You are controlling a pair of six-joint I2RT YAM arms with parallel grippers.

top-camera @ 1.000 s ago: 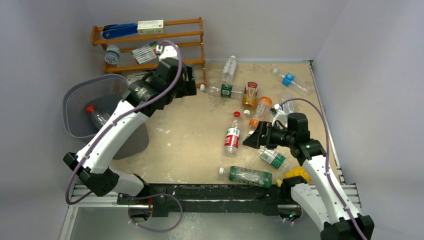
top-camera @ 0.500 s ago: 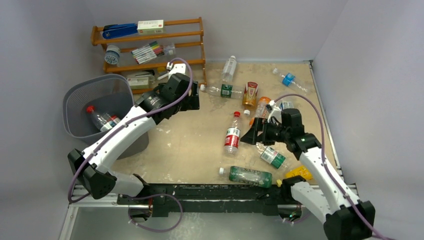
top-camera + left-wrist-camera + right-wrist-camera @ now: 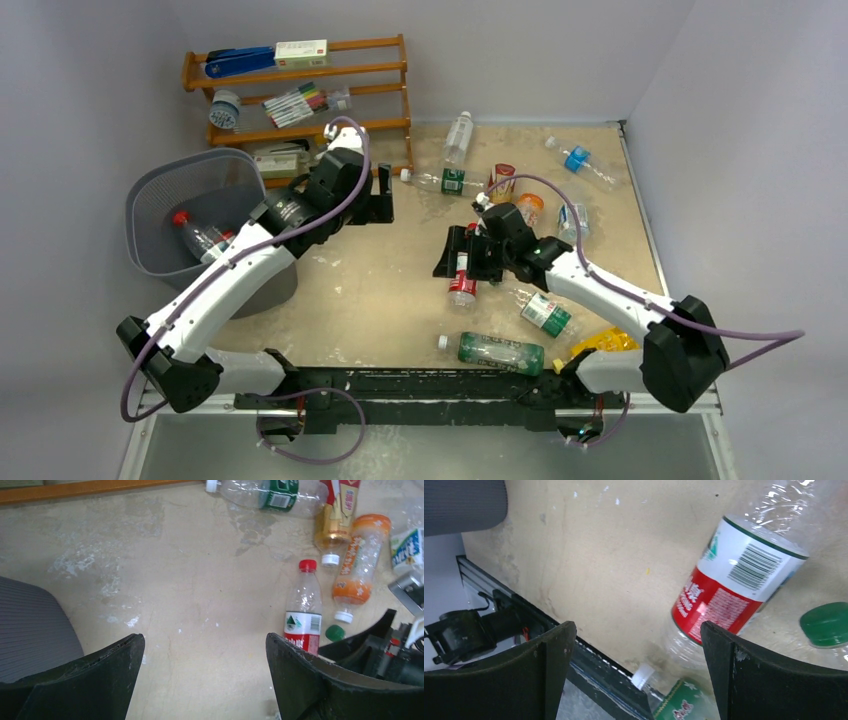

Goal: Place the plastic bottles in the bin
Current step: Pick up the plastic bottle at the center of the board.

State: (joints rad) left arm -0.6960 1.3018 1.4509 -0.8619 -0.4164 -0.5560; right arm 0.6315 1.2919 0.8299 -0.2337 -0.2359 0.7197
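My left gripper will next swing back and to the right in the top view, turn and go down onto the green bottle's body (image 3: 492, 351), because that lies along the front bar.
The grey bin (image 3: 160, 200) stands at the left and holds one red-capped bottle (image 3: 195, 232). Several plastic bottles lie across the table. A clear one with a red-and-white label (image 3: 462, 288) (image 3: 729, 587) (image 3: 304, 612) lies mid-table. My right gripper (image 3: 455, 262) (image 3: 638, 627) hangs open just above its lower end, and the bottle's base shows just inside the right finger (image 3: 734, 675). My left gripper (image 3: 378, 205) (image 3: 205, 638) is open and empty over bare table, between the bin and that bottle. An orange bottle (image 3: 357, 565) and an amber bottle (image 3: 332, 525) lie beyond.
An orange wooden rack (image 3: 300, 90) with markers and boxes stands at the back left. A green bottle (image 3: 495, 352) lies by the front rail, a green-and-white labelled one (image 3: 545, 313) to its right, a yellow one (image 3: 605, 342) near the right base. The green cap (image 3: 826, 624) of the green-and-white labelled bottle sits beside the red-labelled bottle.
My right arm has swung left from the orange bottles to above the red-labelled bottle. The left gripper has come forward off the rack and settled slightly lower over the table.
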